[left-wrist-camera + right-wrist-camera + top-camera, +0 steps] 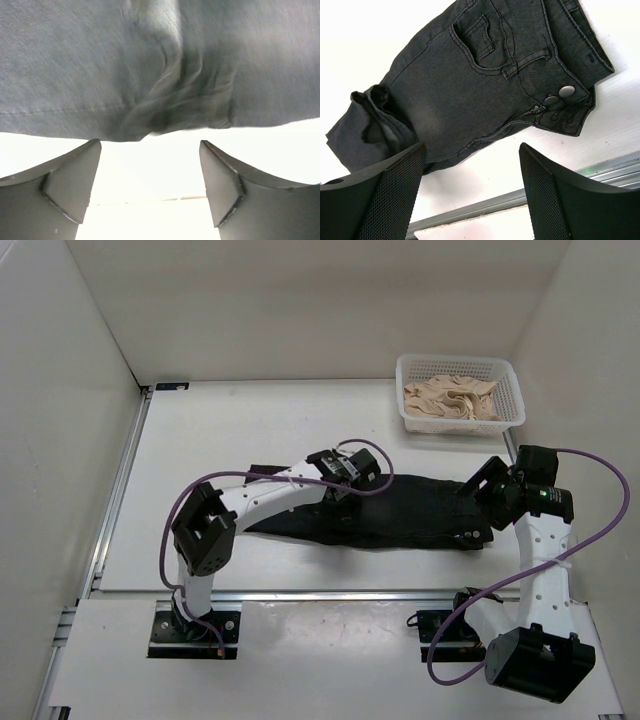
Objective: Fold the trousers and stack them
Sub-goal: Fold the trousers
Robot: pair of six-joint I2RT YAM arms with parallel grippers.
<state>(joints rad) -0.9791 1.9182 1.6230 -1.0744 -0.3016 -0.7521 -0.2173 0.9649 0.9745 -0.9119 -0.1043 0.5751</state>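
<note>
The robot's left gripper will next move along the trousers (400,512) and down onto their folded end, because that end is below the gripper and to its left in the top view.
The black trousers (400,512) lie flat across the middle of the table, waist end to the right. My left gripper (348,476) is over their far edge near the middle; in the left wrist view it (150,145) is open and empty, with wrinkled fabric (165,75) just beyond the fingertips. My right gripper (482,492) is at the waist end; in the right wrist view it (472,147) is open and empty, just short of the trousers (470,85). The waist's metal buttons (565,91), zip and a front pocket (477,42) show there.
A white basket (515,405) holding crumpled beige cloth (450,400) stands at the back right. A metal rail (330,593) runs along the table's near edge. White walls close in the left, back and right sides.
</note>
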